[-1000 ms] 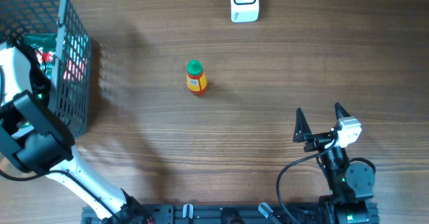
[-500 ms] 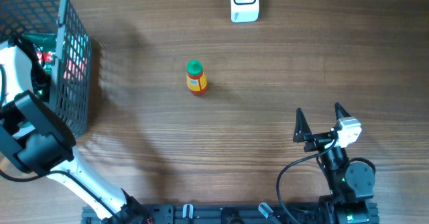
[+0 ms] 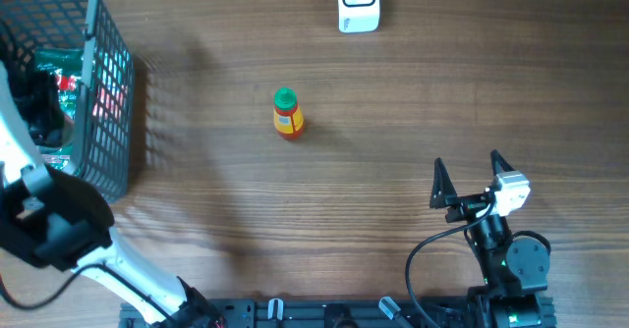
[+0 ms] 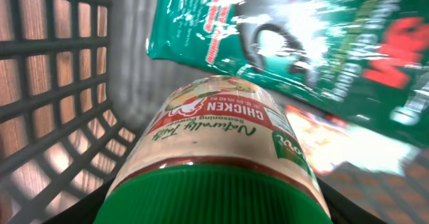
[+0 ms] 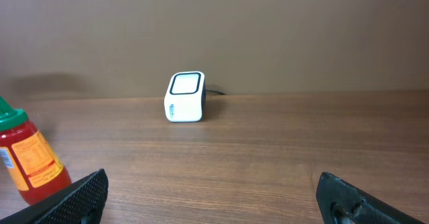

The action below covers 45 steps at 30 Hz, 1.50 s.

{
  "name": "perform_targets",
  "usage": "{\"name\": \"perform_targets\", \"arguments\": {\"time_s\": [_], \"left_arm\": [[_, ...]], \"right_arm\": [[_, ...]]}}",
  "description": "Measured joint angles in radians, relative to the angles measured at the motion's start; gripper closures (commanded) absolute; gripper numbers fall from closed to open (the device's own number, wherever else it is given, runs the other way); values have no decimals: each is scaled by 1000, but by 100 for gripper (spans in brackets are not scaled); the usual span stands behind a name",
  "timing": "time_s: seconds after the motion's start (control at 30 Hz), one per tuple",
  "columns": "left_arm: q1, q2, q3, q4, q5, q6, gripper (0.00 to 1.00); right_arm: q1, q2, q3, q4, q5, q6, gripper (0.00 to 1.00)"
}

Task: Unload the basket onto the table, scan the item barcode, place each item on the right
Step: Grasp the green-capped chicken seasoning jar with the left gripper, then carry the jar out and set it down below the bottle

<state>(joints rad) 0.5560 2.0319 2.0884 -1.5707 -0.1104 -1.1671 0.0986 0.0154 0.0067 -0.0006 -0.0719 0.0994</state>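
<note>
The left gripper raises the jar, carries it across, lowers and releases it next. Clear tabletop (image 3: 373, 143) beside the sauce bottle lies to its right in the overhead view.
My left gripper (image 4: 213, 207) reaches inside the wire basket (image 3: 110, 92) and is shut on a jar (image 4: 221, 137) with a green ribbed lid and a chicken seasoning label. The jar fills the space between the jaws, whose dark edges show at both sides of the lid. From overhead the left gripper (image 3: 37, 107) is a dark shape among the basket's contents. The white barcode scanner (image 3: 359, 2) stands at the table's far edge, its window visible in the right wrist view (image 5: 185, 96). My right gripper (image 3: 470, 176) is open and empty near the front right.
A small red sauce bottle (image 3: 286, 113) with a green cap stands mid-table, left of the right gripper's view (image 5: 27, 162). A shiny green packet (image 4: 301, 43) lies in the basket behind the jar. The basket's grey mesh wall (image 4: 60, 83) is close on the left.
The left arm has shifted inside the basket, its elbow swinging toward the front edge. The right arm, the red bottle and the scanner have not moved.
</note>
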Motion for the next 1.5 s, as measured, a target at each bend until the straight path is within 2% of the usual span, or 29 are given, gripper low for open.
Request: {"name": "perform_targets", "arguments": {"time_s": [0.3, 0.4, 0.5, 0.63, 0.77, 0.93, 1.13, 1.23, 1.43, 1.5], "left_arm": [[-6, -338, 53, -12, 4, 3, 44], [-60, -442, 57, -16, 16, 3, 44], [-181, -502, 60, -27, 31, 3, 44], [-411, -516, 61, -100, 32, 3, 39], [-610, -513, 36, -113, 18, -1, 40], [-788, -512, -106, -105, 10, -47, 46], [-1031, -504, -463, 69, 2, -169, 45], [-1136, -502, -581, 164, 2, -221, 45], [-1372, -499, -795, 506, -27, -264, 43], [-1417, -490, -832, 551, -44, -269, 43]], "right_arm": [[0, 0, 0, 0, 0, 0, 0], [0, 0, 0, 0, 0, 0, 0], [0, 0, 0, 0, 0, 0, 0], [0, 0, 0, 0, 0, 0, 0], [0, 0, 0, 0, 0, 0, 0], [0, 0, 0, 0, 0, 0, 0], [0, 0, 0, 0, 0, 0, 0], [0, 0, 0, 0, 0, 0, 0], [0, -2, 0, 0, -3, 0, 0], [0, -2, 0, 0, -3, 0, 0]]}}
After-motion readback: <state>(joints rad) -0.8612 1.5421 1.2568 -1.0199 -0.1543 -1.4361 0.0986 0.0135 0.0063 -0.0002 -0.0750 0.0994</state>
